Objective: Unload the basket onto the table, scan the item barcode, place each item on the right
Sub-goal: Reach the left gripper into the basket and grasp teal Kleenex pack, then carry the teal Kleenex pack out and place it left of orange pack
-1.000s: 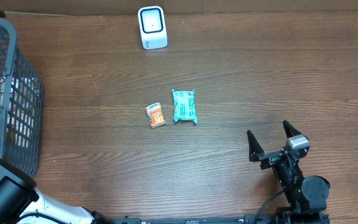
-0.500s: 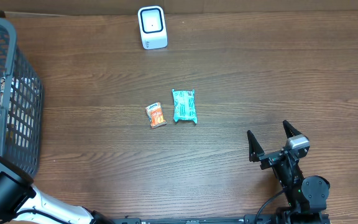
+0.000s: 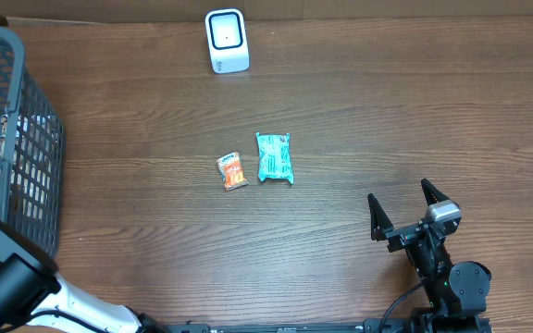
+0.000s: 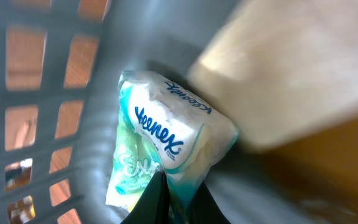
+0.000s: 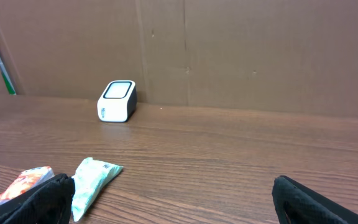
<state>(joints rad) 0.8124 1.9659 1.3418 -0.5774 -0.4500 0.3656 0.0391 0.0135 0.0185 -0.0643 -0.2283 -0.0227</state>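
Observation:
My left gripper rises out of the basket [image 3: 26, 129] next, then lowers to the tabletop [image 3: 207, 180] beside the orange packet and releases the pack, as that spot is bare.
In the left wrist view my left gripper [image 4: 180, 200] is inside the grey basket [image 4: 98, 93] and shut on the lower edge of a white and teal Kleenex tissue pack [image 4: 166, 137]. The pack's thin wrapper is pinched between the two black fingers. From overhead the left arm [image 3: 3, 277] reaches into the basket [image 3: 26, 129] at the far left, and its jaws are hidden there. The white barcode scanner [image 3: 227, 41] stands at the back of the table. My right gripper [image 3: 399, 196] rests open at the front right, holding nothing.
A teal packet [image 3: 275, 157] and a small orange packet [image 3: 232, 171] lie mid-table; both appear low left in the right wrist view, teal packet [image 5: 92, 180], orange packet [image 5: 23, 183]. A blurred tan box [image 4: 303, 68] sits beside the tissue pack in the basket.
My left gripper has closed on the tissue pack inside the basket, and the left arm has shifted slightly. The right arm has not moved.

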